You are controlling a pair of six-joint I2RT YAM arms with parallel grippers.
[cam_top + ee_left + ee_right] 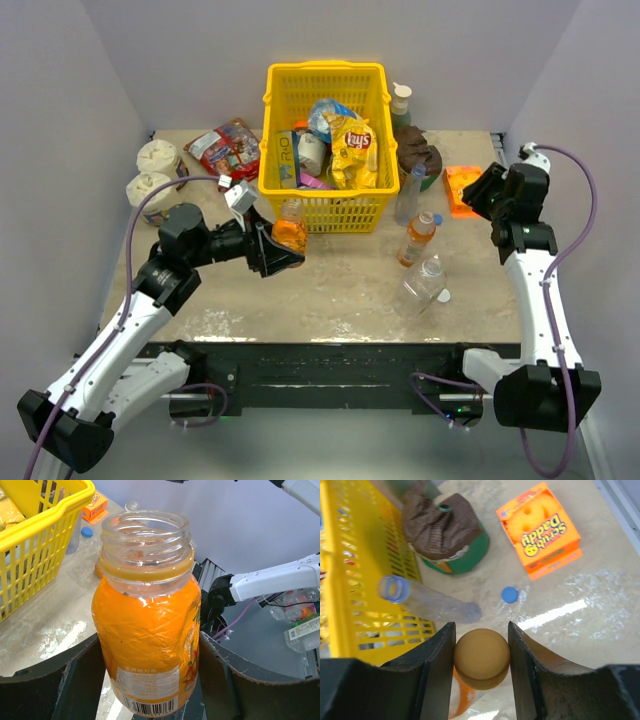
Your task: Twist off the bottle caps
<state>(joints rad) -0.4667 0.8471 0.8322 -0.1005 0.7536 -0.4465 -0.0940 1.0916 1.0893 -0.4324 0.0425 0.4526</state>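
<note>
My right gripper will next move down to the bare table in front of the orange (463, 235) (562, 598) sponge box, because that spot near the blue cap is clear.
My left gripper (283, 250) (150, 652) is shut on the small orange juice bottle (290, 233) (147, 630), in front of the basket. The bottle's neck is open, with no cap on it. My right gripper (472, 194) (481, 635) is up at the right, shut on an orange-tan cap (481, 658). On the table between the arms are a tall bottle with an orange label (416, 240), an open clear bottle (408, 196) (437, 605) and a clear bottle standing up. A blue cap (438, 219) (509, 594) and a white cap (443, 295) lie loose on the table.
A yellow basket (325, 70) full of snacks stands at the back centre. To its right are a green can under a brown cloth (418, 155) (445, 530) and an orange sponge box (462, 188) (540, 530). Two white tubs (152, 172) and a snack bag (225, 148) sit at back left.
</note>
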